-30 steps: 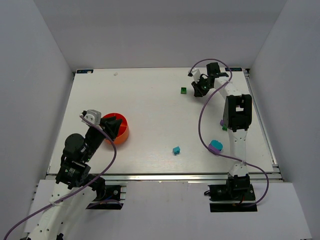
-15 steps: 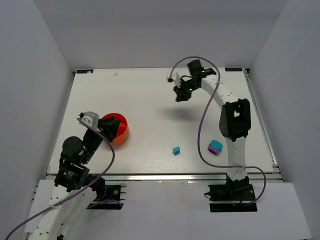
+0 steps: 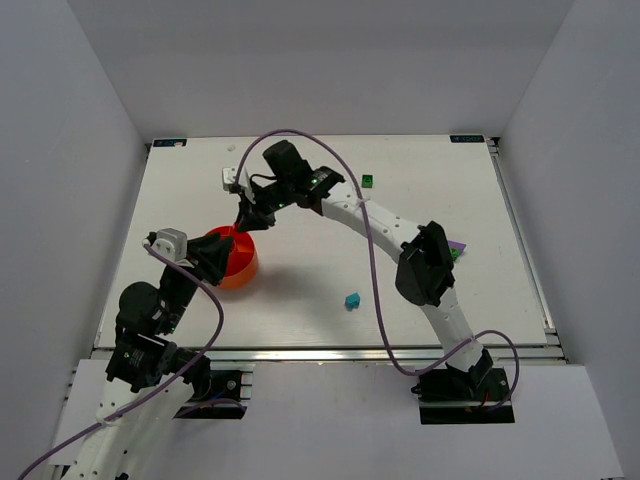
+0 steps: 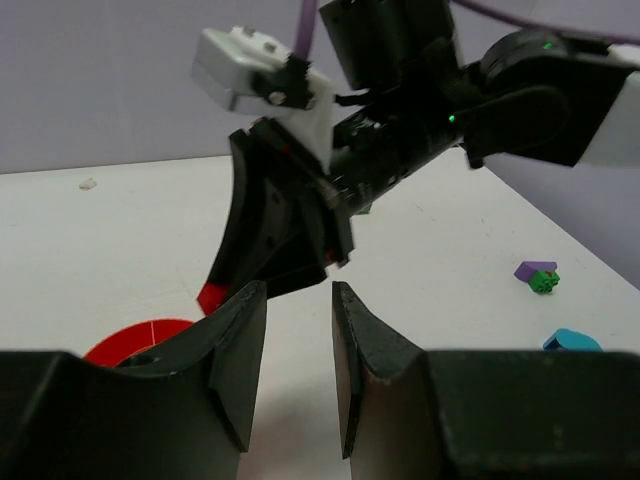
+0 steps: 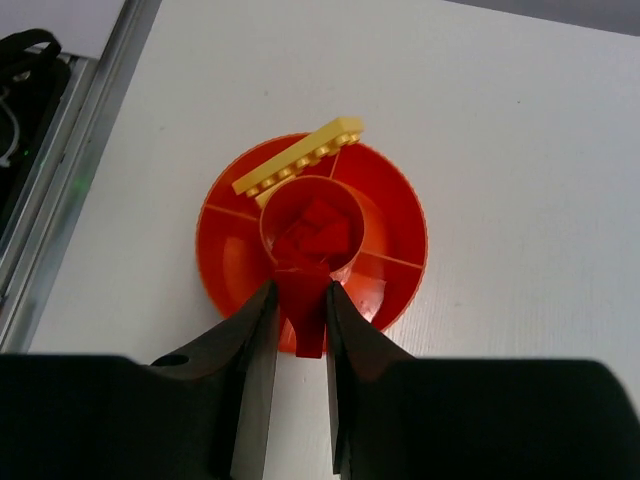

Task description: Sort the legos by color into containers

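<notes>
The right gripper moves down and left in the top view over the round container's centre cup next and releases there, since red legos already lie inside.
My right gripper is shut on a small red lego and hangs just above the orange-red round container. The container's centre cup holds more red legos. A long yellow lego lies across its far rim. From above, the right gripper reaches far left over the container. My left gripper sits at the container's near-left side. In its wrist view the left gripper stands open with nothing between the fingers. It faces the right gripper's fingers.
A green lego lies at the back middle. A teal lego sits near the front. A purple and green pair lies beside the right arm's elbow. The right arm's purple cable arches over the table.
The right arm swung from the back right across the table to the left and now hangs over the container. The left gripper drew slightly towards its base and stayed open.
</notes>
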`<state>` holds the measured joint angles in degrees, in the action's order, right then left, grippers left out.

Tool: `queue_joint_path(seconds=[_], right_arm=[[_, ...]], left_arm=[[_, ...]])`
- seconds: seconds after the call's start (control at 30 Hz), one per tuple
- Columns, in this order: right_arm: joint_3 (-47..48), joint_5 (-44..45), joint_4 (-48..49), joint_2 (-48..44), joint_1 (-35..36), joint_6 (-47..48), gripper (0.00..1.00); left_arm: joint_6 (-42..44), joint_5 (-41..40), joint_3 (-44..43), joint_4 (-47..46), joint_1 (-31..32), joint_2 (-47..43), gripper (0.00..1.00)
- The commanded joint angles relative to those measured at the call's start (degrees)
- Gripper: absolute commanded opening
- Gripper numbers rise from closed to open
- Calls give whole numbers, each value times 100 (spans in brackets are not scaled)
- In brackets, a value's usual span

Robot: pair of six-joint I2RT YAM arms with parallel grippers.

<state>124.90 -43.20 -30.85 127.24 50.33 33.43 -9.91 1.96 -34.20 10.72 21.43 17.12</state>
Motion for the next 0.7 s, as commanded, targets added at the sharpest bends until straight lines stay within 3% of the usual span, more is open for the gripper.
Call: queue_joint_path(seconds=[0.0, 0.17, 0.3, 0.47, 0.6, 0.67], right_arm=[[176, 233, 1392, 266, 162, -1107, 4], [306, 409, 2135, 670, 329, -1892, 6], [298, 461, 2215, 793, 478, -1946, 10], [140, 567, 2189, 855, 592, -1910, 24], [96, 664, 2154, 811, 583, -1884, 48], [70, 690, 2127, 759, 549, -1858, 52]], left_arm=[[24, -108, 36, -35, -42, -51, 43], [33, -73, 27, -44, -42, -34, 43], [33, -38, 27, -44, -42, -42, 43], [33, -46, 36, -44, -42, -78, 43], [33, -11, 27, -44, -42, -52, 43], [33, 15, 27, -35, -42, -51, 44]])
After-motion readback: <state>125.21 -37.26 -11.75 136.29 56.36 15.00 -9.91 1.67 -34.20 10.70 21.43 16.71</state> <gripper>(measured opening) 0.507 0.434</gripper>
